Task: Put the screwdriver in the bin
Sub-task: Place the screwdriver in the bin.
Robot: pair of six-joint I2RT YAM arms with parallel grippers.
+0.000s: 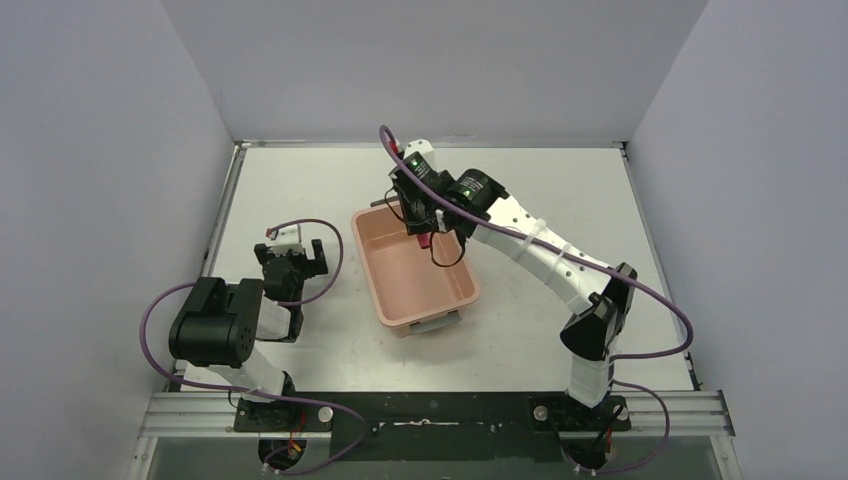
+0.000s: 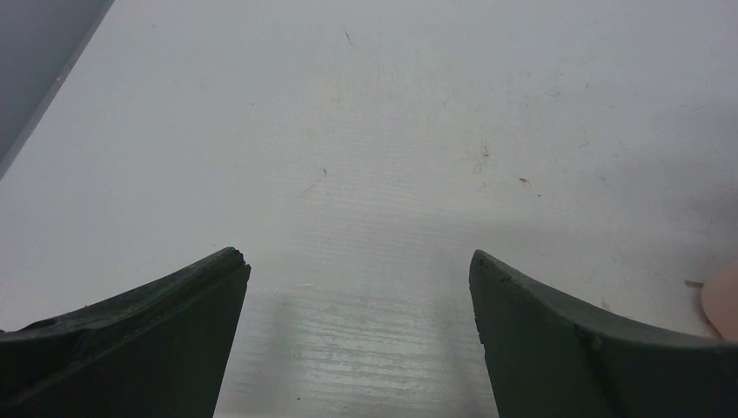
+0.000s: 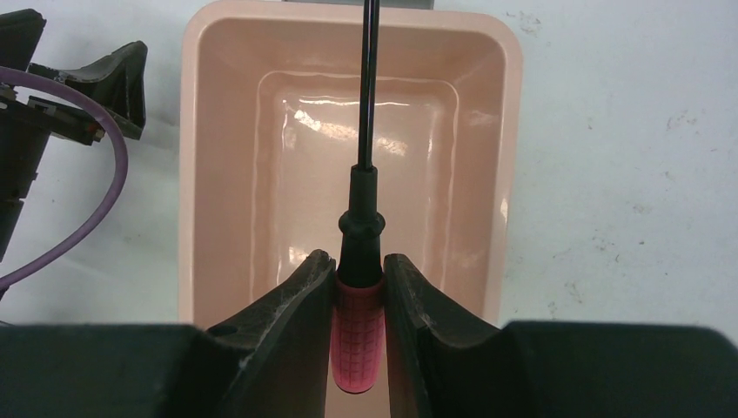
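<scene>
The screwdriver (image 1: 424, 240) is still hanging high above the bin's rim, so the robot's right gripper next needs to go down and back toward the bare bottom of the bin to let it go.
The salmon-pink bin (image 1: 445, 297) stands in the middle of the table; it fills the middle of the right wrist view (image 3: 218, 174) and its inside looks bare. My right gripper (image 1: 424, 236) hovers over the bin's far end, shut on the screwdriver (image 1: 424, 240). In the right wrist view the gripper (image 3: 358, 266) clamps the red handle (image 3: 358, 340), and the black shaft (image 3: 368, 87) points along the bin's length above its floor. My left gripper (image 1: 293, 250) is open and empty left of the bin, low over bare table (image 2: 358, 261).
Grey walls enclose the white table on the left, far and right sides. A purple cable (image 3: 96, 192) loops at the left of the right wrist view. The bin's pink corner (image 2: 722, 300) shows at the right edge of the left wrist view.
</scene>
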